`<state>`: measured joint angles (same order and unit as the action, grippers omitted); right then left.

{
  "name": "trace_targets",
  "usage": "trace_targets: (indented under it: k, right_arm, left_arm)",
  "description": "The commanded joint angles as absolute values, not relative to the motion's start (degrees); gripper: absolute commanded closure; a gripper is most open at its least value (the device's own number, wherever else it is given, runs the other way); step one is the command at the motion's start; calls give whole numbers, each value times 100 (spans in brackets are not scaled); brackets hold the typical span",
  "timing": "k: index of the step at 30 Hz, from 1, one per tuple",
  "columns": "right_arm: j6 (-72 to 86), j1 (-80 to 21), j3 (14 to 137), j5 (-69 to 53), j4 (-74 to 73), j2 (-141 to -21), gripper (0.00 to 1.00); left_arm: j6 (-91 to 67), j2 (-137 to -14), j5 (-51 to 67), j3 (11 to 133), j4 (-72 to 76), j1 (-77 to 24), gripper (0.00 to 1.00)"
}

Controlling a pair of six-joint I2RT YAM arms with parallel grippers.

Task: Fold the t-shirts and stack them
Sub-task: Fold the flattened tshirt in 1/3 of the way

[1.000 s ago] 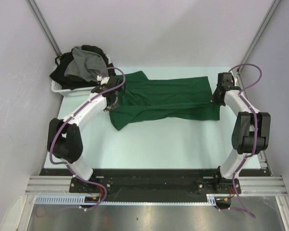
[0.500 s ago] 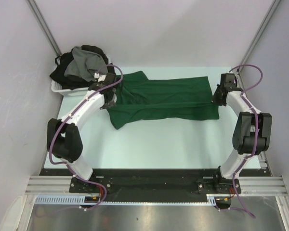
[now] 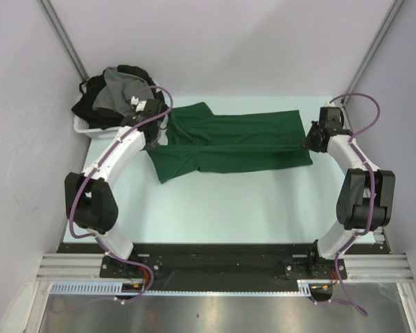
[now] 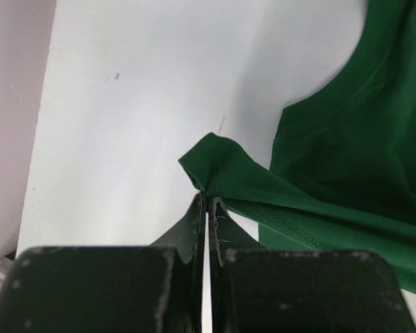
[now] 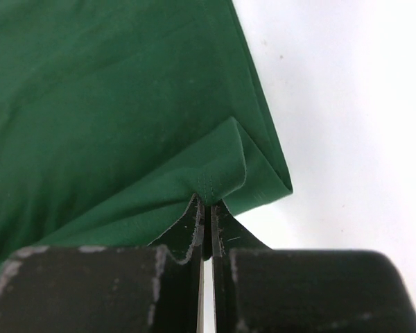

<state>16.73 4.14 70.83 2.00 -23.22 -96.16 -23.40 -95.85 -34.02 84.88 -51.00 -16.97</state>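
Observation:
I should next carry the hem away from my base with my right gripper, over the flat dark green t-shirt (image 5: 202, 43), and let go of it there.
The dark green t-shirt (image 3: 236, 142) lies stretched across the far middle of the table, its near edge lifted and taut between my grippers. My left gripper (image 3: 157, 133) is shut on a fold of its left end (image 4: 225, 170), and my left gripper (image 4: 207, 199) pinches the cloth at its tips. My right gripper (image 3: 312, 142) is shut on the hem at the right end (image 5: 215, 173); in the right wrist view my right gripper (image 5: 208, 201) holds a small pleat. A grey t-shirt (image 3: 121, 90) and black t-shirts (image 3: 90, 104) lie heaped at far left.
The white plastic basket (image 3: 90, 129) sits at the far left corner under the heap. Grey walls (image 3: 28, 125) close in on both sides and behind. The pale table top (image 3: 229, 205) stretches in front of the shirt.
My left gripper has moved to the left and a little towards the far side, carrying its end of the shirt's near edge with it. The green cloth now lies narrower and flatter, further back on the table.

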Motion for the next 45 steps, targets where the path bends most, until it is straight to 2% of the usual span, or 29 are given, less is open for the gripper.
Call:
trace_targets:
  k: [1, 12, 27, 38, 39, 40, 41, 42, 43, 44, 45]
  right_arm:
    - [1301, 642, 7066, 870, -2013, -9439, 100]
    - [1266, 712, 7171, 967, -2013, -9518, 100]
    - [985, 712, 9368, 1371, -2310, -11212, 100]
    - [1054, 765, 9659, 1616, -2513, -11830, 100]
    - [1055, 765, 9668, 1739, -2531, -11847, 95]
    - [1046, 765, 9677, 1801, -2531, -11865, 83]
    - [1028, 773, 9659, 1828, -2523, -11865, 79]
    - [1037, 773, 9659, 1880, -2479, -11857, 72]
    - [1063, 773, 9668, 1924, -2479, -11856, 56]
    - [1063, 773, 9642, 1960, -2452, -11839, 49]
    - [1072, 773, 9633, 1969, -2409, -11839, 41]
  left_arm:
    - [-1837, -9325, -4334, 8622, -5309, -1065, 100]
    - [-1723, -9483, -3938, 8604, -5168, -870, 100]
    - [-1661, -10248, -3568, 9132, -4983, -879, 100]
    - [-1626, -10810, -3612, 9553, -5106, -888, 100]
    - [-1617, -10854, -3621, 9580, -5133, -888, 95]
    - [-1617, -10898, -3621, 9615, -5159, -888, 88]
    - [-1626, -10951, -3612, 9650, -5177, -888, 84]
    - [-1626, -10951, -3621, 9668, -5185, -888, 76]
    - [-1626, -10960, -3647, 9659, -5168, -888, 68]
    - [-1635, -10951, -3682, 9650, -5159, -896, 61]
    - [-1643, -10942, -3796, 9650, -5159, -905, 47]
